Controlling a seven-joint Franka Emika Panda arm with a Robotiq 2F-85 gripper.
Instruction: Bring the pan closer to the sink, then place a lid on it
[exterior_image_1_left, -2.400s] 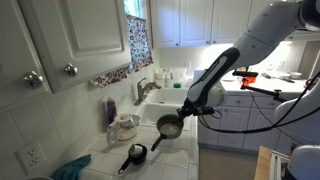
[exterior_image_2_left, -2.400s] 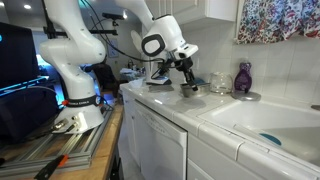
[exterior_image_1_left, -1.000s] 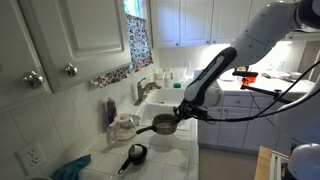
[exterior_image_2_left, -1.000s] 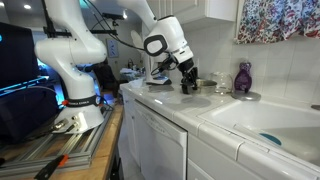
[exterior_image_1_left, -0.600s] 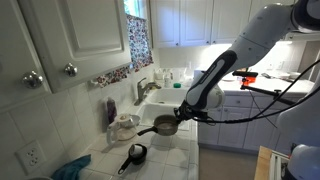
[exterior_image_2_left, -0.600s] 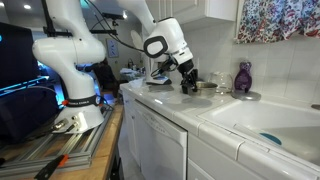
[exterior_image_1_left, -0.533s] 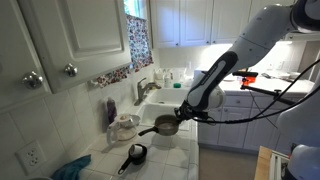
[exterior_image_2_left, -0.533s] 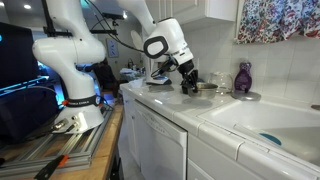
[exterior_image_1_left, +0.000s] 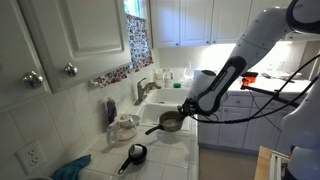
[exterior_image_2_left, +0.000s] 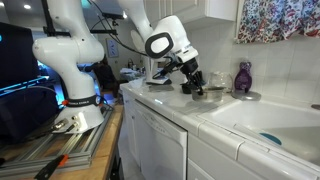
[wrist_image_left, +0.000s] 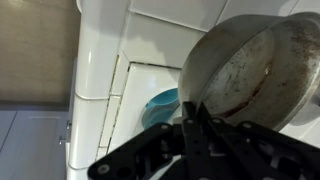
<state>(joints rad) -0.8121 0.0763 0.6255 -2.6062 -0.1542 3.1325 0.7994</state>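
Observation:
The pan hangs near the counter's front edge, so my gripper will next carry it outward toward the wall and down onto the counter's tiles (exterior_image_1_left: 159, 136) beside the sink.
The pan (exterior_image_1_left: 171, 122) is round, deep and silver-grey, with some brown stains inside, and it hangs just above the white tiled counter beside the sink (exterior_image_1_left: 160, 101). My gripper (exterior_image_1_left: 186, 110) is shut on its rim, with the long handle pointing away toward the small skillet. In an exterior view the pan (exterior_image_2_left: 193, 89) sits under the gripper (exterior_image_2_left: 190, 78), left of the sink (exterior_image_2_left: 262, 122). The wrist view shows the pan's (wrist_image_left: 255, 62) dull stained interior, with the gripper (wrist_image_left: 194, 116) clamped on its near edge. The lid is out of view.
A small black skillet (exterior_image_1_left: 135, 153) and a clear glass vessel (exterior_image_1_left: 124, 127) stand on the counter behind the pan. A purple bottle (exterior_image_2_left: 243, 77) is by the wall. A teal dish (wrist_image_left: 160, 108) lies in the sink. The faucet (exterior_image_1_left: 145, 90) rises at the basin's back.
The gripper has carried the pan a short way along the counter toward the sink, still shut on its rim.

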